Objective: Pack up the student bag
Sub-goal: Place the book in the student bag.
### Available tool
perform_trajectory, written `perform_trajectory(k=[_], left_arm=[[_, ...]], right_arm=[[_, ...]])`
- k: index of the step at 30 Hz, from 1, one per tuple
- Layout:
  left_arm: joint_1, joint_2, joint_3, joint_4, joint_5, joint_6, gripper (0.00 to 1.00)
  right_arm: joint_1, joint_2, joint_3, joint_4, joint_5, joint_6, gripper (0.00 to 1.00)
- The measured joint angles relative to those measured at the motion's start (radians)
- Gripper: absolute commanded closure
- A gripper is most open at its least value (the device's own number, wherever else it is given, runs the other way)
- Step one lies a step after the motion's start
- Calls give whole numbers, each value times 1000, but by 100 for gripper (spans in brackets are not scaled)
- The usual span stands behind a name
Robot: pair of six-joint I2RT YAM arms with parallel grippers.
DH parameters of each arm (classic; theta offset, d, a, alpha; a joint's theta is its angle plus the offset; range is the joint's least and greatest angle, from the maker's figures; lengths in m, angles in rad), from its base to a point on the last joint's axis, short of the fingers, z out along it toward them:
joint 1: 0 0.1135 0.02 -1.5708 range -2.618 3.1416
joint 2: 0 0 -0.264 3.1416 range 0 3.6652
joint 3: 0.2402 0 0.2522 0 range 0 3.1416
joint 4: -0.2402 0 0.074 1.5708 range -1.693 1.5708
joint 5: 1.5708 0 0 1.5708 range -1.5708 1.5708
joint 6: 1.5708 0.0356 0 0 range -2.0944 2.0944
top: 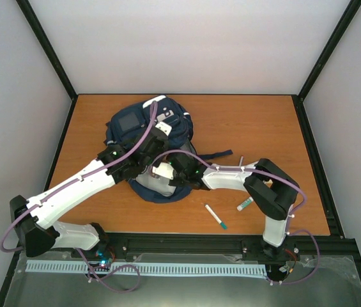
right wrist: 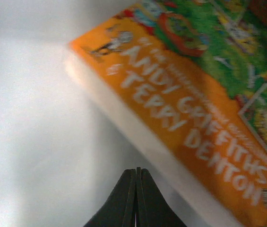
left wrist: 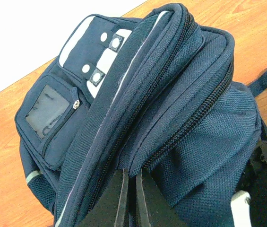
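Note:
The book is inside the bag, so the left gripper should next bring the held fold down and back toward the robot's base, over the bag's pale opening (top: 157, 185), and let it go.
The student bag (top: 143, 131) is a navy backpack with white stripes, lying in the middle-left of the table; it fills the left wrist view (left wrist: 180, 71). My left gripper (top: 143, 161) (left wrist: 131, 171) is shut on a fold of the bag's fabric next to a zip at its near end. My right gripper (top: 175, 173) (right wrist: 137, 169) is shut with nothing seen between its fingers, its tips inside the bag's opening. In the right wrist view an orange and green book (right wrist: 194, 118) lies just beyond the tips against the pale lining (right wrist: 38, 118).
A white pen with a teal cap (top: 216, 216) and a short green-ended marker (top: 245, 204) lie on the wooden table (top: 257, 128) near the front right. A dark strap (top: 222, 155) trails right of the bag. Black frame posts stand at the table's corners.

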Motion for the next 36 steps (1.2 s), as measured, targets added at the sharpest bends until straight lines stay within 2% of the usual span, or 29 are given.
perform_trajectory(k=[6, 11, 18, 30, 36], left_arm=[[-2, 0, -5, 0, 14, -1, 99], [-2, 0, -5, 0, 15, -1, 99], [-2, 0, -5, -2, 25, -1, 99], [-2, 0, -5, -3, 41, 0, 99], [-2, 0, -5, -10, 43, 0, 99]], right_arm=[[35, -43, -105, 23, -69, -53, 97], [51, -49, -122, 48, -74, -96, 97], [84, 19, -64, 111, 2, -154, 97], [107, 166, 15, 363, 249, -198, 97], [106, 180, 32, 378, 279, -180, 97]])
